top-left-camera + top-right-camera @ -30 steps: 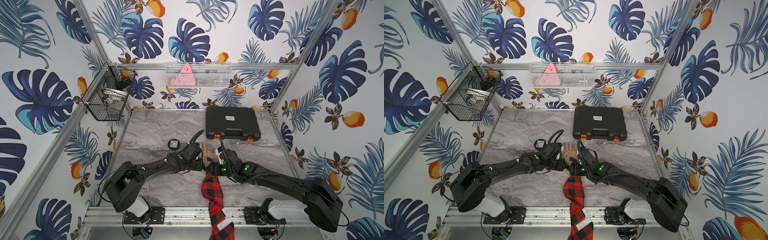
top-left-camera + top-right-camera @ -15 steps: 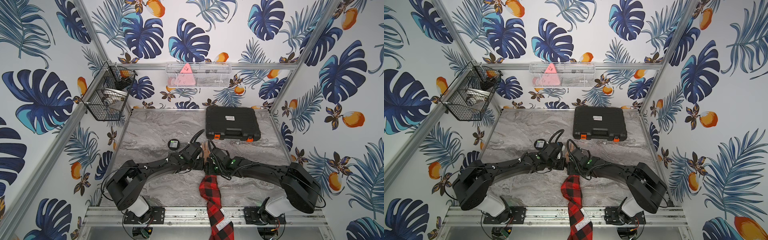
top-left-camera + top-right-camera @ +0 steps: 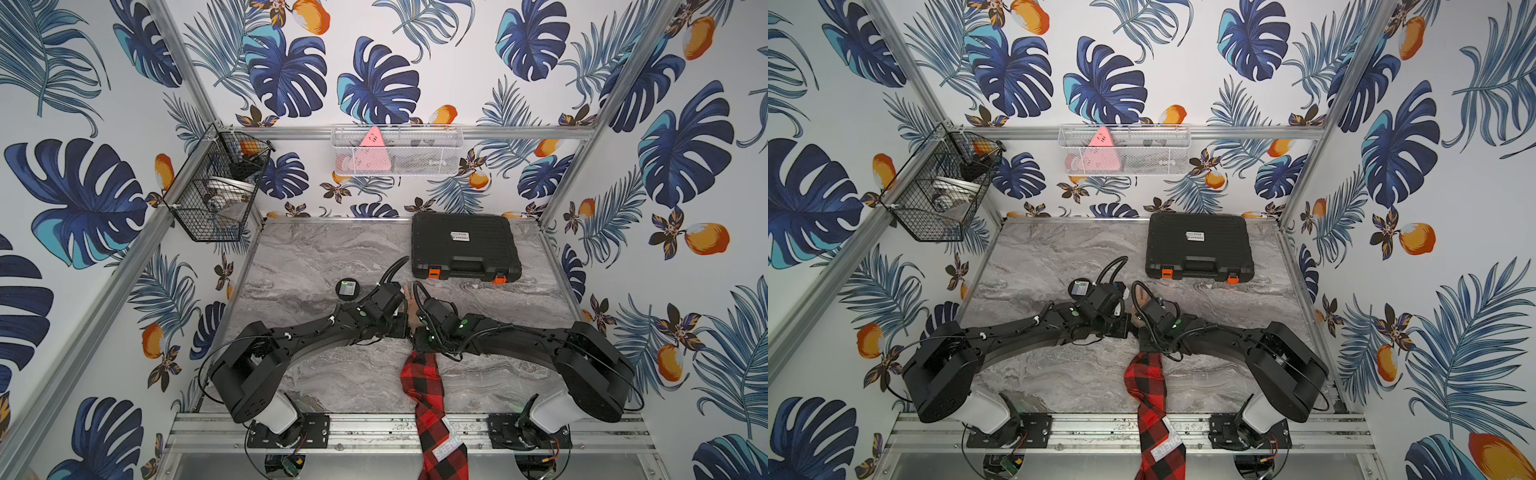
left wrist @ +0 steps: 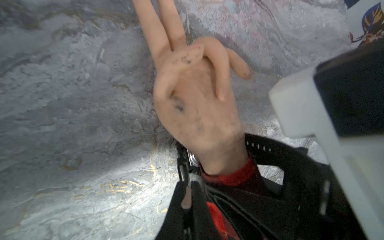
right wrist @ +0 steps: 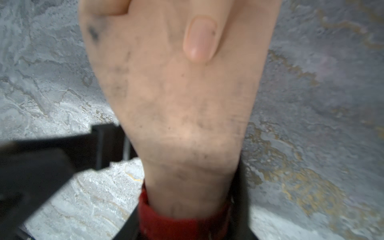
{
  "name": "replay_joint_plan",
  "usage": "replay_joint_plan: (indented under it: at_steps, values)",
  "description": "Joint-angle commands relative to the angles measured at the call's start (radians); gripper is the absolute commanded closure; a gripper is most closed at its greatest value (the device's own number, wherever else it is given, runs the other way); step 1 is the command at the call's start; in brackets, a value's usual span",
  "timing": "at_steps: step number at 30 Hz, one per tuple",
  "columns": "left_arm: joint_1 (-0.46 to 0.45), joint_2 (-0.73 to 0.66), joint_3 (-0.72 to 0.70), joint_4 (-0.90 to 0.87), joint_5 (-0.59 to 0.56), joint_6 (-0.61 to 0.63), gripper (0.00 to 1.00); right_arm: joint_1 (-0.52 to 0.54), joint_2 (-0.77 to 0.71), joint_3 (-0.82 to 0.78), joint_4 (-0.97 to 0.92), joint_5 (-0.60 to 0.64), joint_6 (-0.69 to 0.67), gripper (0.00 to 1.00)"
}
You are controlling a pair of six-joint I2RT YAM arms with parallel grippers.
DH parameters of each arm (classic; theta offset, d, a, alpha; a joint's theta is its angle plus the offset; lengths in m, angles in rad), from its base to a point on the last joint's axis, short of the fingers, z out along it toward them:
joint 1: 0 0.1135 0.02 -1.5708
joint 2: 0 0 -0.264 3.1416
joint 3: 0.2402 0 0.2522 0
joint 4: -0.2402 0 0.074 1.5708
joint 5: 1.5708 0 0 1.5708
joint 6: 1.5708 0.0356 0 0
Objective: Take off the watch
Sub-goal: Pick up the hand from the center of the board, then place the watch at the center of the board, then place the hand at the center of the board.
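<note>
The watch will next leave the wrist in my left gripper, for release on the clear marble tabletop beside the black disc.
A mannequin hand in a red plaid sleeve lies palm up on the marble table. The watch is round its wrist: a black strap with holes, and a case with a silver back on the side. Both top views hide the watch under the two arms. My left gripper is shut on the watch's edge beside the case. My right gripper straddles the wrist at the red cuff, a dark finger tight against each side. In a top view the two grippers meet over the wrist.
A flat black disc with a green-white label lies just behind the left arm. A black tool case stands at the back right. A black wire basket and a white mesh basket hang on the walls.
My left gripper has closed on the watch's edge. The right arm has come down over the wrist and its jaws have narrowed round it.
</note>
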Motion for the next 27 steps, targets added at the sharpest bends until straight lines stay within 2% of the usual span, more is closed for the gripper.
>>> replay_joint_plan:
  at_steps: [1, 12, 19, 24, 27]
  values:
    - [0.038, -0.028, 0.010, -0.068, -0.073, 0.048, 1.00, -0.002, -0.027, -0.006, -0.012, 0.035, -0.007, 0.59]
    - [0.282, -0.148, -0.022, -0.200, -0.147, 0.138, 1.00, -0.022, -0.057, -0.038, 0.003, 0.023, -0.006, 0.63]
    - [0.401, -0.190, -0.068, -0.247, -0.295, 0.082, 1.00, -0.026, -0.067, -0.051, 0.007, 0.024, -0.008, 0.63]
    - [0.508, -0.187, -0.122, -0.188, -0.190, 0.023, 1.00, -0.030, -0.073, -0.061, 0.012, 0.018, -0.008, 0.63]
    - [0.542, -0.161, -0.138, -0.170, -0.171, 0.001, 1.00, -0.031, -0.072, -0.063, 0.012, 0.018, -0.008, 0.63]
